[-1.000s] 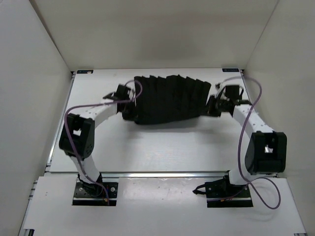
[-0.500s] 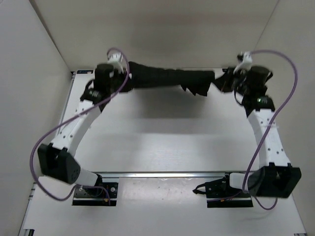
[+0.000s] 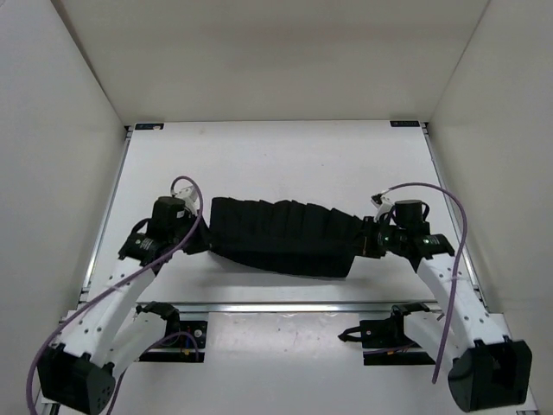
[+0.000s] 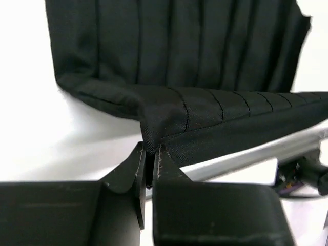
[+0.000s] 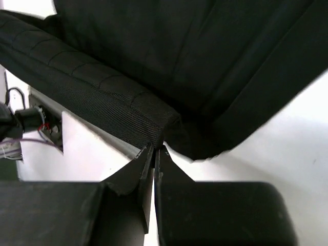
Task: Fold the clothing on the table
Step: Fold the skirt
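My left gripper should next carry the pinched corner outward over the flat pleats and let go of it there, since the pleated far edge [image 3: 232, 201] lies outward.
The clothing [image 3: 285, 235] is a black pleated garment stretched as a wide band across the near part of the white table [image 3: 276, 164]. At its left end my left gripper [image 3: 200, 237] is shut on a corner of the fabric; in the left wrist view the cloth [image 4: 179, 61] is pinched between the jaws [image 4: 149, 154]. My right gripper [image 3: 367, 239] is shut on the right end, where the doubled hem [image 5: 102, 97] runs into the jaws [image 5: 155, 148]. Both wrist views show the garment doubled over, a thick banded edge lying over the pleats.
The metal rail [image 3: 285, 305] runs along the table's near edge, just below the garment. Both arm bases [image 3: 168, 339] [image 3: 402, 339] sit in front of it, with purple cables looping beside the arms. White walls enclose the table on three sides.
Both arms have swung from the far edge of the table back toward the near rail, carrying the garment with them. It now lies low and stretched out near the front.
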